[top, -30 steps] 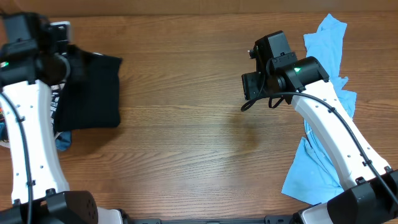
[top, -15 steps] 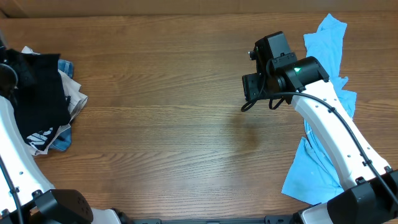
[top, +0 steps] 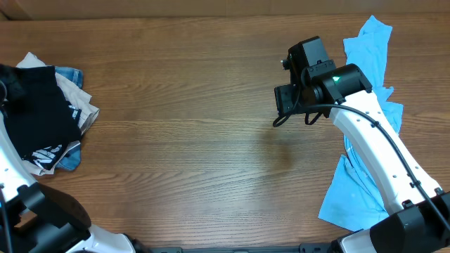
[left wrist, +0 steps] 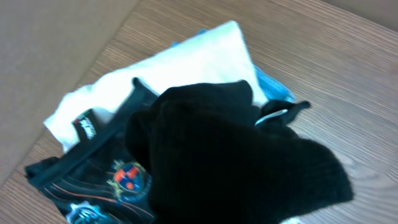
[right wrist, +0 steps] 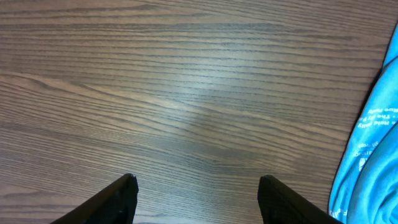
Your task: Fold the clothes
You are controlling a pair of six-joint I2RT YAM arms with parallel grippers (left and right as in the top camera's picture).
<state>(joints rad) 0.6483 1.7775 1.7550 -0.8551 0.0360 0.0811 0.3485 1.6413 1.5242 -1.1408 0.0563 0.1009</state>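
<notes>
The left gripper is above the crested jersey and white garment, so next it needs to come down onto the pile of clothes [left wrist: 121,149] and let go of the black garment there.
A black garment [top: 39,112] lies on top of a pile of clothes at the table's far left, over a white garment [top: 76,98] and a blue one [top: 68,73]. In the left wrist view the black garment [left wrist: 236,162] bulges up to the camera and hides my left fingers, which seem shut on it. The white garment [left wrist: 186,56] lies behind it. A light blue shirt [top: 373,56] lies crumpled along the right edge. My right gripper [top: 285,98] hovers open and empty above bare wood, left of that shirt [right wrist: 373,137]. Its fingers [right wrist: 196,199] are wide apart.
The wooden table [top: 197,119] stretches between the two heaps. A black jersey with a crest [left wrist: 124,177] lies under the black garment. My left arm [top: 8,161] runs along the left edge, and my right arm [top: 380,154] crosses over the blue shirt.
My left arm carried the black garment from left of centre to the far left edge and onto the pile. The right arm has not moved.
</notes>
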